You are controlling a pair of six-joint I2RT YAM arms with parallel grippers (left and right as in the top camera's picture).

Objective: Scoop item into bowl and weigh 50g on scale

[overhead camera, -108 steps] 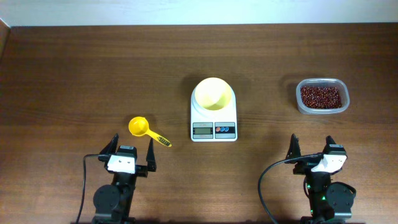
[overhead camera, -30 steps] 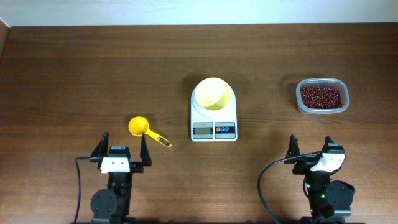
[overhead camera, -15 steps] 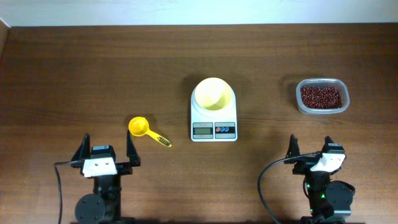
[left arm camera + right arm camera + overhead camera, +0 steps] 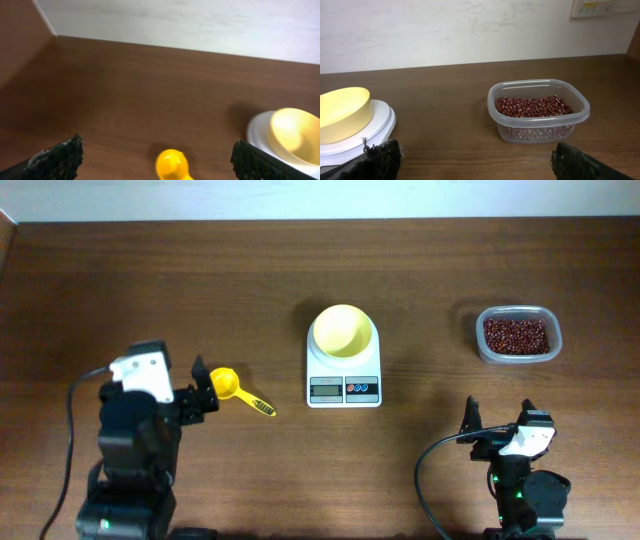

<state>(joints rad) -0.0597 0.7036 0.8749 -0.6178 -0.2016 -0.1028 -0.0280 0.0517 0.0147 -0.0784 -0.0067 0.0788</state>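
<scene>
The scoop's cup lies below my raised, open fingers. My left gripper moves down next, tilting and turning, onto the rim's side away from the scale.
The pale yellow bowl (image 4: 344, 330) sits empty on the white scale (image 4: 344, 388) at the table's centre. The item, a heap of red-brown beans (image 4: 516, 335), fills a clear tub at the right. My left gripper (image 4: 203, 390) is open and raised just left of a yellow scoop (image 4: 232, 388). In the left wrist view the scoop (image 4: 171, 165) lies low between the spread fingers of the left gripper (image 4: 156, 142), with the bowl (image 4: 295, 132) at the right edge. My right gripper (image 4: 500, 418) rests open near the front edge. It (image 4: 475, 150) faces the beans (image 4: 532, 106) and holds nothing.
The clear plastic tub (image 4: 492, 97) stands right of the scale (image 4: 380, 120). The scoop's handle points toward the front right. A pale wall runs along the table's far edge, and a brown side panel rises at the far left (image 4: 20, 45).
My left arm has swung left, risen and reached toward the scoop, its gripper still open. The right arm, bowl, scale and tub have not moved.
</scene>
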